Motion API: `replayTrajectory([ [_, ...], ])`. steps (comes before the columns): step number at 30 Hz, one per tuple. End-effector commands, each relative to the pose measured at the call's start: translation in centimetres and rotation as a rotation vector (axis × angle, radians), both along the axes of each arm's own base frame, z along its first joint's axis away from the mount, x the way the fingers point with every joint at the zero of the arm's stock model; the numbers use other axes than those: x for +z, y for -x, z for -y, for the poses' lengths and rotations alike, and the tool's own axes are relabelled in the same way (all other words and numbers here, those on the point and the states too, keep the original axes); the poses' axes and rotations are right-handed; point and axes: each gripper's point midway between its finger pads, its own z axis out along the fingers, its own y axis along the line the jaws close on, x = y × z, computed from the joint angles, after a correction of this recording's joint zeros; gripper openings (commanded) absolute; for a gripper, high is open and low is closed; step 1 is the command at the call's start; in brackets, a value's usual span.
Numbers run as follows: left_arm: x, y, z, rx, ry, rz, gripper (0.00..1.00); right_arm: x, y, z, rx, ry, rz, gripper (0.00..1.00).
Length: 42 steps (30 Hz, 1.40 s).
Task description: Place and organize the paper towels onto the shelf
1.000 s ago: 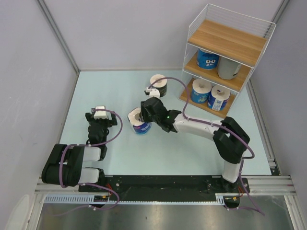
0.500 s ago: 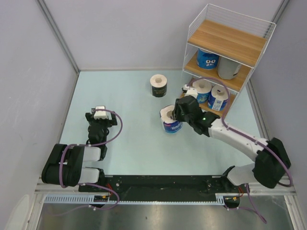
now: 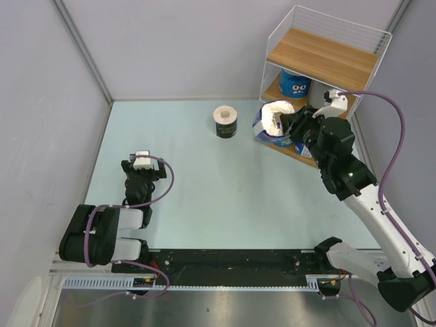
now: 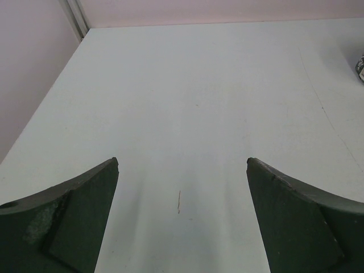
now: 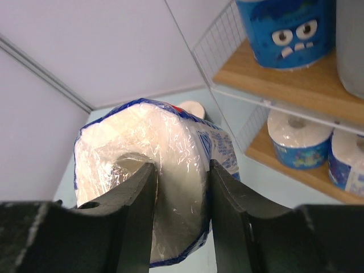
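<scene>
My right gripper will rise toward the right in the top view and release the roll onto the top board's near end [image 3: 349, 63], as that board is bare.
My right gripper [image 3: 291, 125] [image 5: 181, 168] is shut on a blue-wrapped paper towel roll [image 3: 272, 121] [image 5: 170, 128], one finger in its core and the other outside its wall. It holds the roll tilted in the air at the left front of the shelf [image 3: 320, 60] [image 5: 284, 85]. The middle tier carries a blue roll with a monster face [image 3: 295, 83] [image 5: 284, 28] and a grey roll [image 5: 350, 45]. Two blue rolls [image 5: 298, 145] [image 5: 348, 162] stand on the bottom tier. A black-wrapped roll [image 3: 225, 121] stands upright on the table. My left gripper [image 3: 142, 161] [image 4: 182, 165] rests open and holds nothing.
The shelf's top board [image 3: 323, 51] is bare, with a white wire rail around it. Grey walls close the table [image 3: 204, 197] on the left, back and right. The black roll's edge [image 4: 360, 63] shows at the far right of the left wrist view.
The right arm has carried the blue roll from the middle of the table up and right to the shelf's left front. The left arm has not moved.
</scene>
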Motion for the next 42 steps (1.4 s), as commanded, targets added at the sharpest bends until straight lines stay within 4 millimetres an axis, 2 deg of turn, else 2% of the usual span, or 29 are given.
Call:
replayTrajectory([
  [1,1.8,-0.7,0.4,-0.017,0.018,0.057,1.00,8.8,1.1,0.8,0.001,-0.073,0.228,0.31],
  [2,1.8,-0.7,0.4,-0.017,0.018,0.057,1.00,10.4,1.5,1.2,-0.006,-0.091,0.271,0.31],
  [5,1.8,-0.7,0.4,-0.017,0.018,0.057,1.00,12.9,1.7,2.5,-0.062,-0.102,0.344,0.29],
  [11,1.8,-0.7,0.4,-0.017,0.018,0.058,1.00,17.8,2.1,6.4,-0.222,-0.085,0.485,0.29],
  [14,1.8,-0.7,0.4,-0.017,0.018,0.057,1.00,19.8,1.7,8.1,-0.281,-0.083,0.526,0.29],
  [16,1.8,-0.7,0.4,-0.017,0.017,0.055,1.00,21.2,1.1,8.4,-0.294,-0.081,0.541,0.29],
  [20,1.8,-0.7,0.4,-0.017,0.017,0.055,1.00,22.6,-0.1,9.9,-0.336,-0.054,0.551,0.29],
  [22,1.8,-0.7,0.4,-0.017,0.018,0.058,1.00,23.1,-0.6,10.4,-0.354,-0.047,0.557,0.29],
  [30,1.7,-0.7,0.4,-0.017,0.017,0.055,1.00,22.7,-3.0,14.1,-0.440,-0.062,0.518,0.29],
  [33,1.8,-0.7,0.4,-0.017,0.018,0.058,1.00,22.9,-3.8,14.8,-0.453,-0.085,0.510,0.28],
  [40,1.8,-0.7,0.4,-0.017,0.019,0.059,1.00,21.7,-5.6,17.1,-0.497,-0.079,0.470,0.28],
  [42,1.8,-0.7,0.4,-0.017,0.018,0.057,1.00,21.3,-6.2,17.0,-0.481,-0.088,0.456,0.28],
])
